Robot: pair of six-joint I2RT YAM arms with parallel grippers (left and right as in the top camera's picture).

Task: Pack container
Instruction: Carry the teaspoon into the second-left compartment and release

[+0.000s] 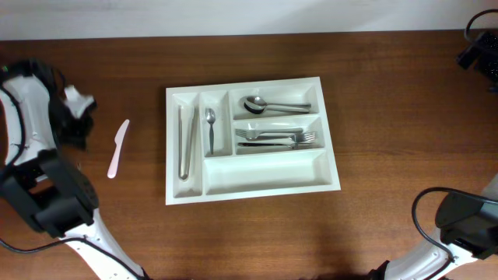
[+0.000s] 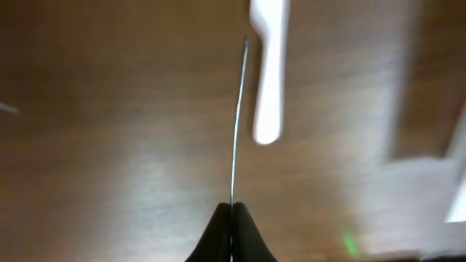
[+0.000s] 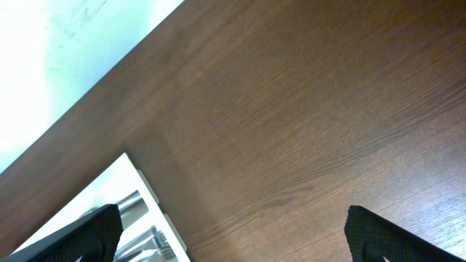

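Note:
The left gripper moves to the right in the overhead view next, lowers the utensil onto the bare space beside the small spoon and lets go of it.
The container (image 1: 264, 185) is a large white cutlery tray in the middle of the table. Its compartments hold a long metal piece (image 1: 186, 140), a small spoon (image 1: 209, 128), spoons (image 1: 268, 103) and forks (image 1: 280, 138); the front long compartment is bare. A pale plastic knife (image 1: 117, 148) lies on the table left of it and shows blurred in the left wrist view (image 2: 268, 80). My left gripper (image 2: 232, 207) is shut on a thin metal utensil (image 2: 237, 124) seen edge-on, and sits near the plastic knife (image 1: 80, 117). My right gripper (image 3: 233, 236) is open and empty, off the tray's far right corner (image 3: 138, 178).
The wooden table runs wide on all sides of the tray. The left arm's body (image 1: 47, 194) stands at the front left, the right arm's base (image 1: 467, 225) at the front right. A white wall edges the table's far side (image 3: 65, 44).

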